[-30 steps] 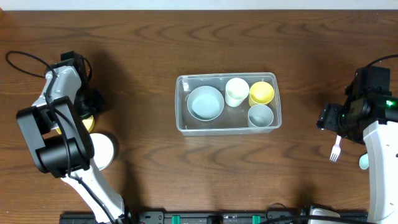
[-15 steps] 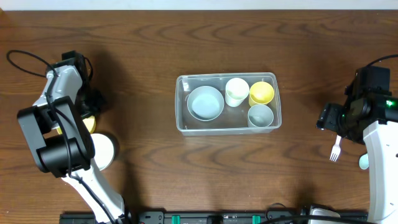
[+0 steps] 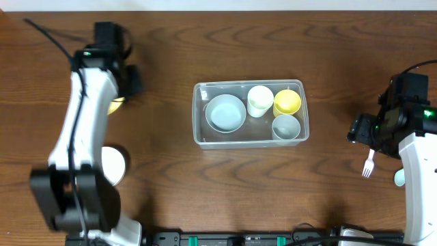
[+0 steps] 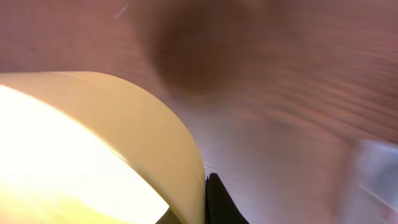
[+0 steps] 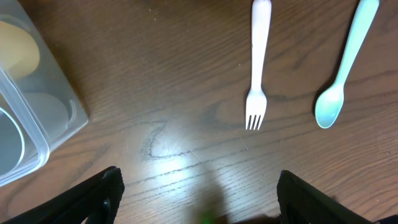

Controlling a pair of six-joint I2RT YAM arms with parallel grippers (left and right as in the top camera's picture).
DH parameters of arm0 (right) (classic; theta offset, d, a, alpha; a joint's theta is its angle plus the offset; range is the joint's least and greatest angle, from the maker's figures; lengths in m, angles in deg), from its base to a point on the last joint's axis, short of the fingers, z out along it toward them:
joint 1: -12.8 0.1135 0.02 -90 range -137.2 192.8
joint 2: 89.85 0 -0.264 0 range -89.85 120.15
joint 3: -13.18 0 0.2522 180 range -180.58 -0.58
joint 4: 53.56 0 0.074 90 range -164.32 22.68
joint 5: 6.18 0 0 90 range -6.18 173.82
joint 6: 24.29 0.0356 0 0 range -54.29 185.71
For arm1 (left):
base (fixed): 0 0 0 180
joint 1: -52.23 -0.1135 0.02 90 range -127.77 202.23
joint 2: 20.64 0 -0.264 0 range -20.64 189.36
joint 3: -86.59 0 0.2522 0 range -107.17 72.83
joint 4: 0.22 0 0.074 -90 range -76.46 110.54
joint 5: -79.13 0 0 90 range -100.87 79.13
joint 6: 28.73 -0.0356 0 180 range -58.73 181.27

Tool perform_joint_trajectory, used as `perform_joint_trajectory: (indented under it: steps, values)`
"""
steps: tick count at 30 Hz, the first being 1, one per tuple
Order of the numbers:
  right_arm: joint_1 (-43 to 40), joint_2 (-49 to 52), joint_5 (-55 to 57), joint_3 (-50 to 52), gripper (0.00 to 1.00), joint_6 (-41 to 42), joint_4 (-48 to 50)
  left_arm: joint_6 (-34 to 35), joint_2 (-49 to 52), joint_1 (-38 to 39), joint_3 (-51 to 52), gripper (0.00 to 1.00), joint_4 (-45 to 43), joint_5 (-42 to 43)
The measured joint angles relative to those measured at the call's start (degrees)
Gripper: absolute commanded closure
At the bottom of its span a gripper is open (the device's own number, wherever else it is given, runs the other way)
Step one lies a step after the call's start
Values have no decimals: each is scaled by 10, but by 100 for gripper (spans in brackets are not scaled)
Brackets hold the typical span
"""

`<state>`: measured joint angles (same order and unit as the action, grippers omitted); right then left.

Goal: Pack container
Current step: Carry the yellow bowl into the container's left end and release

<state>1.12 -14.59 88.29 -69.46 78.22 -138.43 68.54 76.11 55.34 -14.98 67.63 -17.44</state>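
The left gripper swings over the container and down onto the grey-blue bowl (image 3: 225, 113) next. It releases the yellow bowl's rim there, because that round hollow stands empty.
The clear container (image 3: 200, 137) stands mid-table with a grey-blue bowl (image 3: 225, 113), a white cup (image 3: 259, 100), a yellow cup (image 3: 287, 102) and a grey cup (image 3: 285, 127) in it. Its corner (image 5: 37, 134) shows in the right wrist view. My left gripper (image 3: 127, 90) is at the far left, shut on the rim of a yellow bowl (image 3: 117, 105). The left wrist view is blurred and filled by that yellow bowl (image 4: 93, 137), with one black fingertip (image 4: 216, 200) pressed against its wall. My right gripper (image 3: 358, 130) hangs open over bare wood at the right (image 5: 199, 208).
A white bowl (image 3: 113, 162) stands near the left arm's base. A white fork (image 3: 369, 164) (image 5: 257, 68) and a pale blue spoon (image 3: 399, 178) (image 5: 342, 74) lie on the table by the right arm.
The left arm has swung away from the table's near left to the far left, carrying the yellow bowl with it. The right arm has not moved.
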Motion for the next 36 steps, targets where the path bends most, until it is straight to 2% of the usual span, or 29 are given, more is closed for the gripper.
perform_joint_trajectory:
  steps: [6, 10, 14, 28, 36]
  values:
    - [0, 0, 0, 0, 19, 0, -3, -110, -78, 177, -4, 94, -10, 3]
    - [0, 0, 0, 0, 19, 0, -4, -184, -74, 285, -4, 94, -16, 4]
    - [0, 0, -1, 0, 19, 0, -4, -243, -49, 358, -4, 94, -16, 4]
    - [0, 0, -2, 0, 19, 0, -4, -293, 96, 374, -4, 94, -19, 62]
    - [0, 0, -2, 0, 19, 0, -4, -299, 128, 372, -4, 94, -31, 78]
